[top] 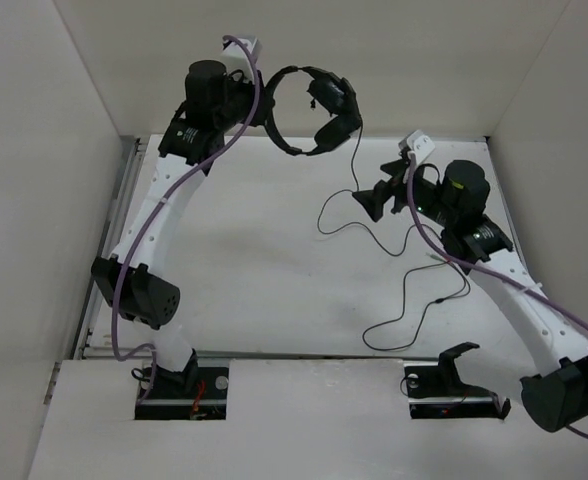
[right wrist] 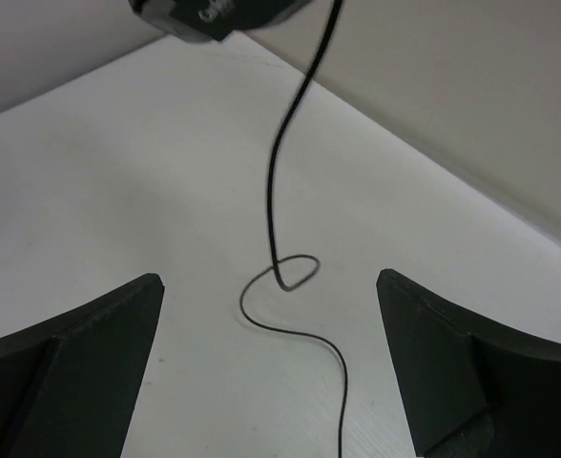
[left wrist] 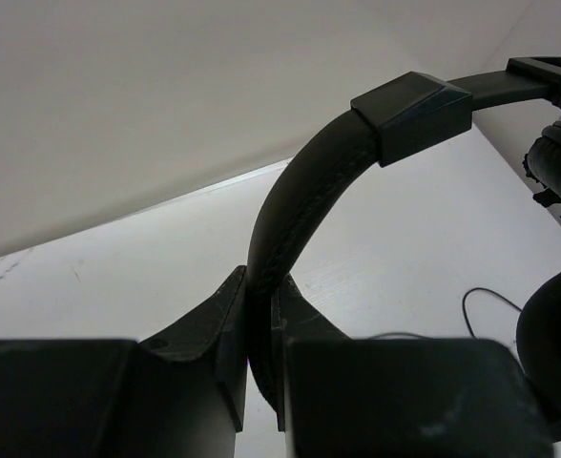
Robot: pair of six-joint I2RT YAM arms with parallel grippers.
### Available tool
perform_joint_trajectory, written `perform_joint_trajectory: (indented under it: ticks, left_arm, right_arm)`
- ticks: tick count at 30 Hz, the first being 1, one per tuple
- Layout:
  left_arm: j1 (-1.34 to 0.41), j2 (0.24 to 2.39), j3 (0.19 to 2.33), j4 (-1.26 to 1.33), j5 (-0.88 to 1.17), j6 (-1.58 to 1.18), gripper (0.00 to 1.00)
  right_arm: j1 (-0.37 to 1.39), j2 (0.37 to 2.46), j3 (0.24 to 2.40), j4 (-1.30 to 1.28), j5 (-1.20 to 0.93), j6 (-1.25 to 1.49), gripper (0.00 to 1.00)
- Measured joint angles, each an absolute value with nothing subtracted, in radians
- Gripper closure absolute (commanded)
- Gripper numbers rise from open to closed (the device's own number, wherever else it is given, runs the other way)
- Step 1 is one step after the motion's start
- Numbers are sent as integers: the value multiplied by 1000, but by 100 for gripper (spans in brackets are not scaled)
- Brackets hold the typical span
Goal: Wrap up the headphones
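Note:
My right gripper moves to the left in the top view onto the hanging cable below the earcup (top: 354,166) (right wrist: 271,205) next, since it drops ahead of the spread fingers.
The black headphones (top: 319,105) hang in the air at the back of the table, held by their headband (left wrist: 309,181). My left gripper (top: 264,100) is shut on the headband, which is pinched between its fingers in the left wrist view (left wrist: 261,286). An earcup (left wrist: 559,157) shows at the right edge. The thin black cable (top: 356,160) drops from the lower earcup to the table and trails in loose loops (top: 414,262) toward the front right. My right gripper (top: 369,203) is open and empty high above the table, with the cable (right wrist: 276,172) between its spread fingers (right wrist: 271,286).
White walls close in the table (top: 254,260) at the back and on both sides. A raised white board (top: 304,420) runs along the near edge, with the arm bases and a black bracket (top: 456,358) at it. Purple robot cables (top: 134,250) run along both arms.

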State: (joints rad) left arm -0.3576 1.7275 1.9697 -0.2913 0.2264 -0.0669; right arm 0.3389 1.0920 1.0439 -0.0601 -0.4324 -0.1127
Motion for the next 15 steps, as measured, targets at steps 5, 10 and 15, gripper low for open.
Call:
perform_joint_trajectory:
  ticks: [5,10,15]
  left_arm:
    - [-358,1694,1972,-327,293,-77,99]
    - [-344,1691,1972,-340,372,-140,99]
    - [-281,1690,1987,-331,469,-259,99]
  right_arm:
    - [434,1176,1108,58,-414,-101,0]
    - [460,1269,1089,229,-414,-67,4]
    - [458,1319,997,402,-428,27,20]
